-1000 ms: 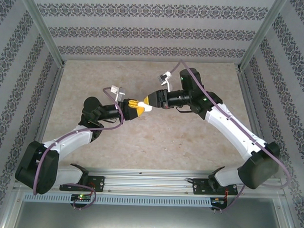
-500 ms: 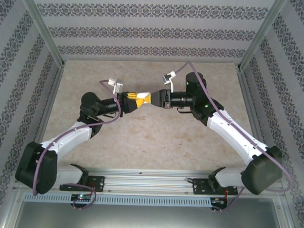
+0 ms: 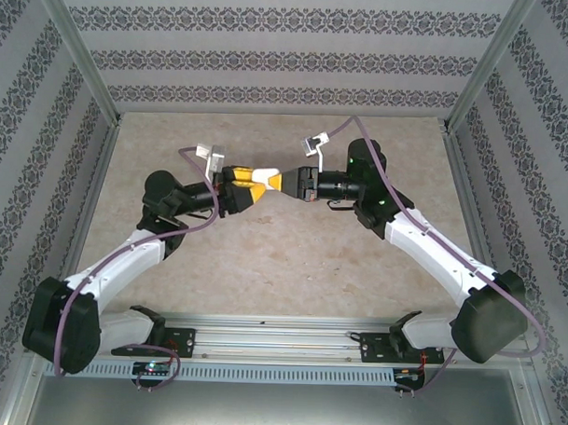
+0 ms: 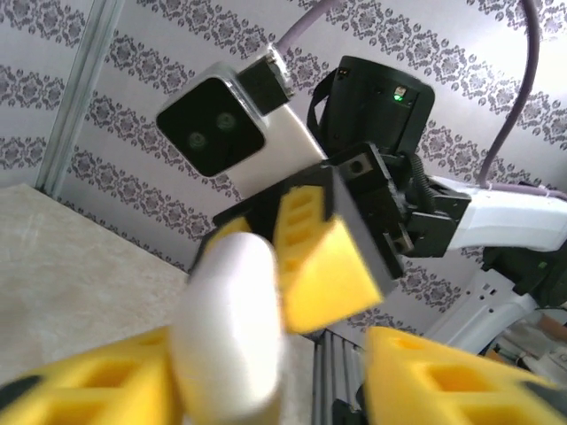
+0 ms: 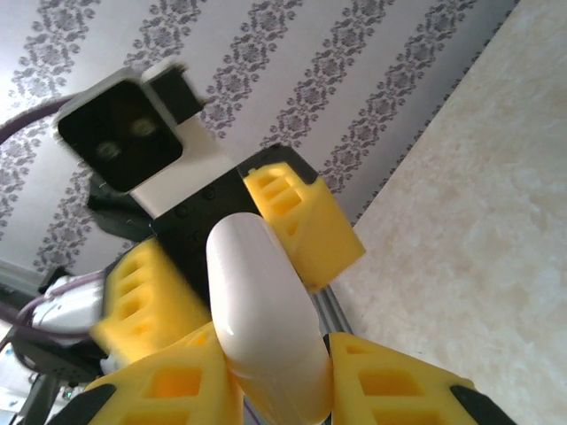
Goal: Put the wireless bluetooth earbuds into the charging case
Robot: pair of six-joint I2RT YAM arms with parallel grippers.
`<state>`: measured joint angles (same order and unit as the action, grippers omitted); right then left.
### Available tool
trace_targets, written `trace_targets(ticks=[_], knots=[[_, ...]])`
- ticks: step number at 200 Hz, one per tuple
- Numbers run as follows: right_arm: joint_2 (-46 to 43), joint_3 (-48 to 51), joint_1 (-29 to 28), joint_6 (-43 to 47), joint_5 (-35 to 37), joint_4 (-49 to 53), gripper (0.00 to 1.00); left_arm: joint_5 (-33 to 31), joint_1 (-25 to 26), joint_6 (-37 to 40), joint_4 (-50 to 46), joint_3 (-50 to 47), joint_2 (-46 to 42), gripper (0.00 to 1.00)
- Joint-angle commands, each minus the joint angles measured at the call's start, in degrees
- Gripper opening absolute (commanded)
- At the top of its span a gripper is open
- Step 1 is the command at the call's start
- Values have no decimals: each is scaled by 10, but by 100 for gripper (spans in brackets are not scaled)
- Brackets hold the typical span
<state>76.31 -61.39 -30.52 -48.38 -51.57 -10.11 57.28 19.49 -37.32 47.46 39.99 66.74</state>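
Note:
I need to carry the charging case (image 3: 264, 175) down to the middle of the table next with my right gripper, its fingers tipping downward, and then release it, because its lid is closed.
A white pill-shaped charging case (image 5: 266, 310) is held in the air over the middle of the table, its lid closed. My right gripper (image 5: 275, 376) is shut on its near end, yellow fingers (image 5: 399, 385) pressing both sides. My left gripper (image 4: 275, 363) faces it tip to tip and stands open around the case's (image 4: 232, 328) other end; the case lies against one left finger (image 4: 89, 385), with a gap to the other. From above, the left gripper (image 3: 244, 186) and right gripper (image 3: 274, 182) meet with the case (image 3: 264, 175) between them. The earbuds are out of view.
The beige marbled table (image 3: 292, 259) lies below both arms. Patterned walls with metal corner posts (image 3: 80, 51) close in the back and sides. A metal rail (image 3: 279, 341) runs along the near edge by the arm bases.
The two grippers have risen, the left more than the right. The left arm's wrist and elbow have swung left.

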Motion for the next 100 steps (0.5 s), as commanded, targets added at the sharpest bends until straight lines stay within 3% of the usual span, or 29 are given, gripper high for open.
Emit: trace_targets(ticks=[1, 28, 62, 100], knots=[[-11, 7, 5, -6, 65, 5, 12, -36, -4, 123, -91, -14, -61, 71], [-4, 15, 14, -14, 146, 67, 12, -154, -11, 230, -228, -30, -150, 87], [41, 38, 22, -54, 231, 79, 13, -289, -14, 326, -421, -11, -216, 90], [165, 47, 4, -134, 268, -36, 13, -329, -15, 341, -485, -16, -234, 90]])
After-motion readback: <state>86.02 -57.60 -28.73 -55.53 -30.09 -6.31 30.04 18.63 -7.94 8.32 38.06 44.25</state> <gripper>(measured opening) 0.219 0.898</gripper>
